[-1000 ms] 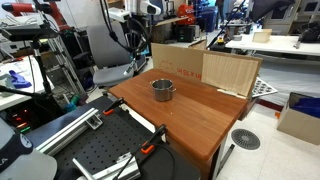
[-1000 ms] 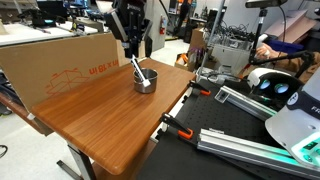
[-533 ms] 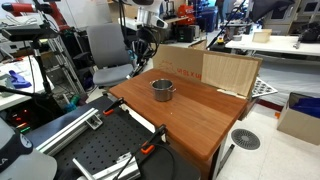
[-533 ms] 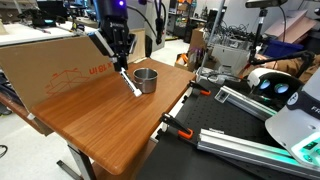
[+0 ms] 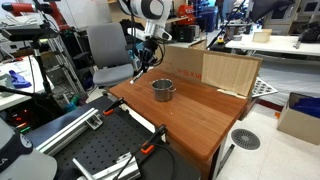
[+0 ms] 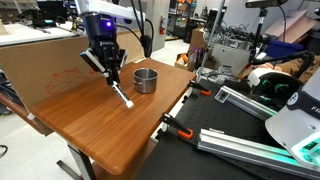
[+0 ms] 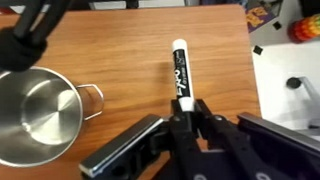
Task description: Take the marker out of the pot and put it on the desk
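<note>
The marker already hangs clear of the pot, so I will next lower my gripper to the bare desk (image 6: 134, 106) (image 7: 158, 88) beside the pot below it and release the marker.
My gripper (image 6: 108, 72) is shut on the marker (image 6: 121, 94), a white stick with a black label, and holds it tilted over the reddish-brown desk (image 6: 90, 125), beside the pot and outside it. The white tip is close to the desk top; I cannot tell if it touches. The small grey metal pot (image 6: 146, 80) stands empty on the desk. In the wrist view the marker (image 7: 180, 72) sticks out from between the fingers of the gripper (image 7: 187, 108), and the empty pot (image 7: 35, 110) lies to the left. In an exterior view the gripper (image 5: 143, 62) hangs beyond the pot (image 5: 163, 90).
A cardboard box (image 6: 50, 60) stands along the desk's back edge, and a wooden panel (image 5: 228, 72) leans there too. A black perforated board (image 5: 100, 158) with orange clamps (image 6: 175, 128) adjoins the desk. An office chair (image 5: 105, 50) is behind.
The gripper has carried the marker sideways and brought it down towards the desk top. The pot has not moved.
</note>
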Tool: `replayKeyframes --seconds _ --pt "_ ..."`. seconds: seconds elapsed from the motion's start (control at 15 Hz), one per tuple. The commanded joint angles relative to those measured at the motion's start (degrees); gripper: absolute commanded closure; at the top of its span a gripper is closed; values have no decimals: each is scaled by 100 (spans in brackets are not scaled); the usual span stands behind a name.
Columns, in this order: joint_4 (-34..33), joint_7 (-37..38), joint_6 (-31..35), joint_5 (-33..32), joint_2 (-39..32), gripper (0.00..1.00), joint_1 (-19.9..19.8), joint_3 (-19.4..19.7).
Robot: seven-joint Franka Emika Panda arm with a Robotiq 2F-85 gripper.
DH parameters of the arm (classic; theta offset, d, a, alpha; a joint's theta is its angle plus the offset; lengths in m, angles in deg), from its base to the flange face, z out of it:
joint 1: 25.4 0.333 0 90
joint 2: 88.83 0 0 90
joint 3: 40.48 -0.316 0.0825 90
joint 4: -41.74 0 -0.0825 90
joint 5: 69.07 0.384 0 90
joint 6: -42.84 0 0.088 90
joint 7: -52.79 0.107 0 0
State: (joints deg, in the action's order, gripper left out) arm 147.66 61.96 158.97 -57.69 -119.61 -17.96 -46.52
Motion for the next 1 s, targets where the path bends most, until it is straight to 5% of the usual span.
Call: replayKeyframes --seconds 0.0,0.8,0.87,0.93 --pt "-448 154 -288 -115 -395 95 130 60" --pt "-1302 722 -916 -484 -1381 95 415 215" --pt "-1401 776 -1064 -562 -1447 58 447 239" --pt "-1494 793 -1204 -617 -1519 55 462 254"
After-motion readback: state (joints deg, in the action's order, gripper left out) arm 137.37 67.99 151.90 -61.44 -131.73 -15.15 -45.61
